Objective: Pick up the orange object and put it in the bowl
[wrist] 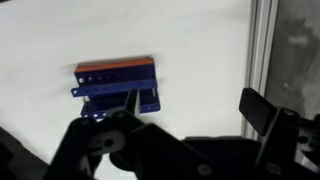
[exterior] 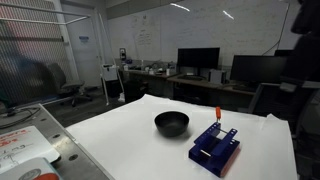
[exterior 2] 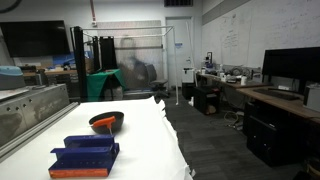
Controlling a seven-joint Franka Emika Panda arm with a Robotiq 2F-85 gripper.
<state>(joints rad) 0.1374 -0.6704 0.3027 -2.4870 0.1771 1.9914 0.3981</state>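
Observation:
The orange stick's upper end (exterior: 218,113) stands clear above the rack, so my gripper will move over the rack's bowl side, turn and lower around that end.
The slender orange stick (exterior: 218,114) stands upright in the blue rack (exterior: 215,148) on the white table. The black bowl (exterior: 171,123) sits just beside the rack, apart from it. In an exterior view the bowl (exterior 2: 108,123) lies behind the rack (exterior 2: 85,155), and an orange-red patch shows at its rim; that patch is the handle of the orange stick, which stands in front of it. In the wrist view my gripper (wrist: 185,125) is open and empty, high above the table. The rack (wrist: 117,85) lies below and to the left of the jaws. The bowl is out of the wrist view.
The white table (exterior: 120,130) has a metal rail along its edge (wrist: 262,50). A grey bench with papers (exterior: 25,150) stands beside the table. Desks with monitors (exterior: 198,60) stand behind it. A dark blurred shape (exterior: 302,45) stands at the right.

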